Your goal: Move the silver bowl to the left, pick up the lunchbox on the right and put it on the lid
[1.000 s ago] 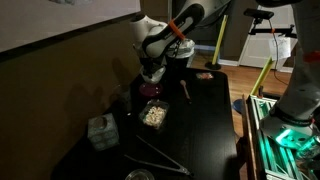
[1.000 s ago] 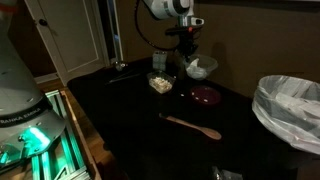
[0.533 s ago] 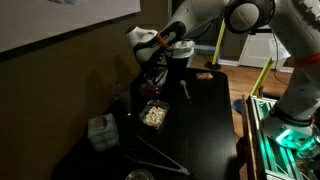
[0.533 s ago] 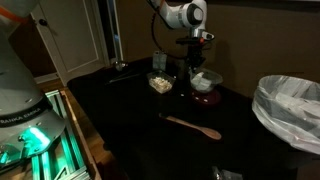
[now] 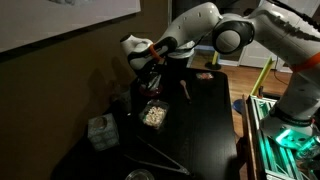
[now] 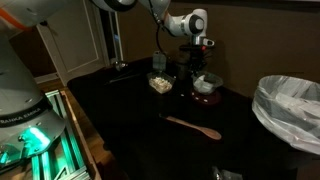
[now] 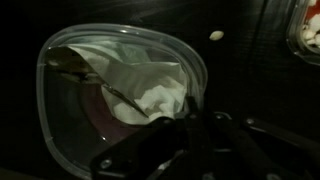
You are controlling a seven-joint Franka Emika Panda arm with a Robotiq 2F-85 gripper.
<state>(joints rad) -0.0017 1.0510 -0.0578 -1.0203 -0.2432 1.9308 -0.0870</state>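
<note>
My gripper lowers the lunchbox onto the dark red lid (image 6: 206,97) (image 7: 106,112) below it next and releases the lunchbox's near rim, as red shows through the lunchbox's bottom.
The lunchbox (image 7: 115,90) is a clear-walled rounded container with white contents; a reddish patch shows through its bottom. My gripper (image 7: 190,128) is shut on its near rim. In an exterior view the lunchbox (image 6: 205,82) hangs under the gripper (image 6: 199,68), right over the dark red lid (image 6: 206,97); whether it rests on the lid I cannot tell. From the opposite side the gripper (image 5: 148,76) covers most of it. A small round shiny thing (image 5: 139,176) at the table's end looks like the silver bowl.
A square tray of pale crumbly food (image 5: 153,114) (image 6: 160,83) stands beside the lid. A wooden spoon (image 6: 196,126), metal tongs (image 5: 155,152), a pale box (image 5: 100,131) and a clear cup (image 6: 184,65) lie around. A bag-lined bin (image 6: 290,108) stands off the table.
The gripper has lowered the lunchbox over the red lid, with a small shift sideways. The jaws have stayed shut on the rim.
</note>
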